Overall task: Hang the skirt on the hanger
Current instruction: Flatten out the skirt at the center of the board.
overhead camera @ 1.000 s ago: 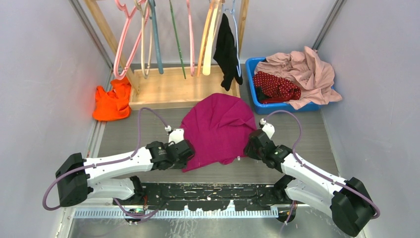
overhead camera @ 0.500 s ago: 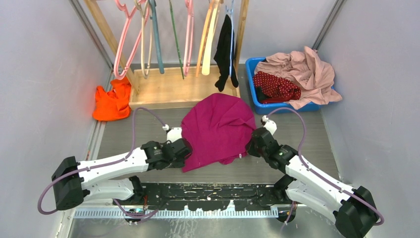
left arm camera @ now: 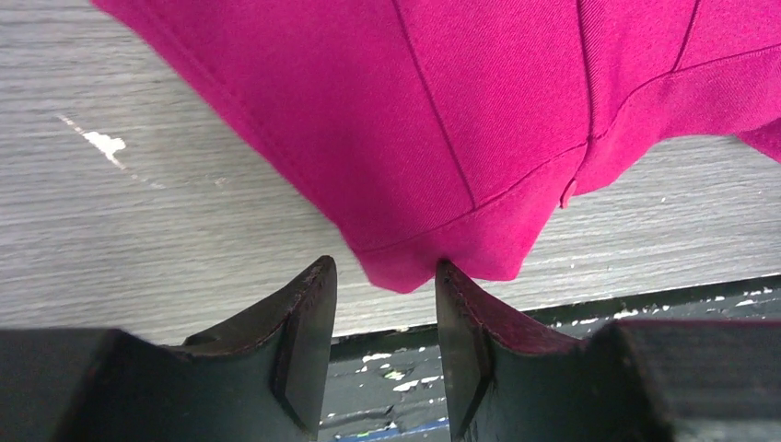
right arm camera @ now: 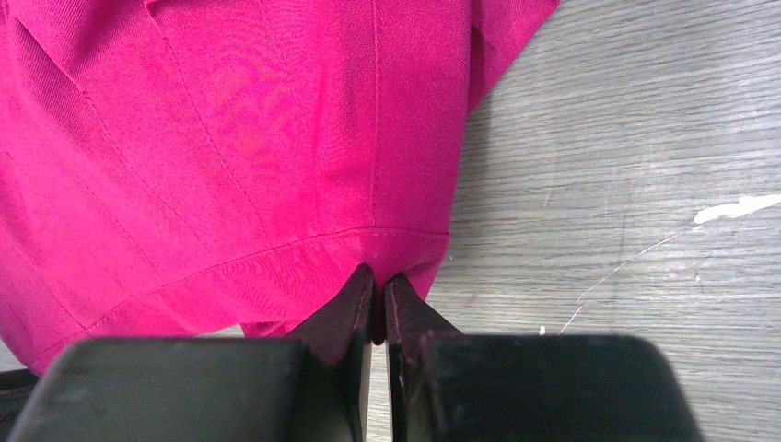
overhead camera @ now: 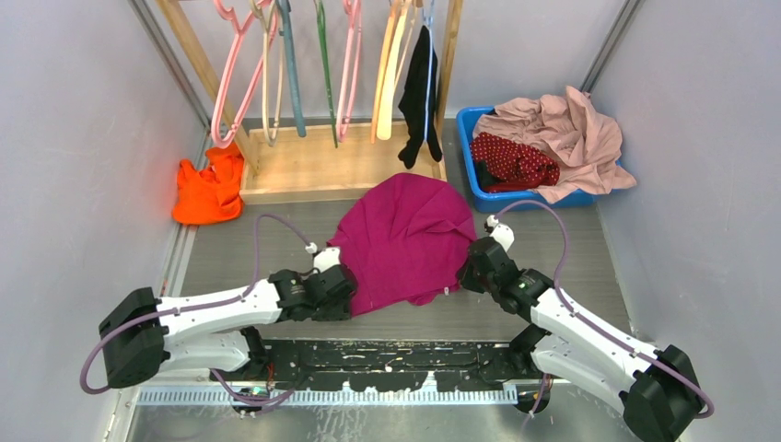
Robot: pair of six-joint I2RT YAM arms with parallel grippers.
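Observation:
The robot needs to move its left gripper gently a little toward the garment, over its stitched upper edge point(overhead camera: 357, 309) point(left arm camera: 410, 264), and close it, because the garment's near corner sticks in between the gripper's open fingers.
The skirt point(overhead camera: 513, 161), dark red with white dots, lies bunched in the blue bin point(overhead camera: 468, 157) at the back right, away from both grippers. The thin pink hanger point(overhead camera: 227, 87) hangs at the left of the rack. A plain magenta garment point(overhead camera: 405, 239) is spread on the table between the arms. My right gripper point(right arm camera: 379, 281) is shut on its hem, at the garment's right edge point(overhead camera: 468, 267). My left gripper point(left arm camera: 382, 276) stands open at the garment's near left corner point(overhead camera: 343, 285). The corner's tip point(left arm camera: 405, 267) pokes between the fingertips and touches the right one.
A wooden rack point(overhead camera: 332, 161) at the back holds several hangers, a second pink one point(overhead camera: 348, 64) and a black garment point(overhead camera: 422, 92). A pale pink garment point(overhead camera: 571, 133) spills over the bin. An orange cloth point(overhead camera: 210, 189) lies at the back left. Grey walls close both sides.
My right gripper has closed on the magenta hem. My left gripper narrowed, then widened again, and slid toward the near corner. The hangers on the rack have swung slightly.

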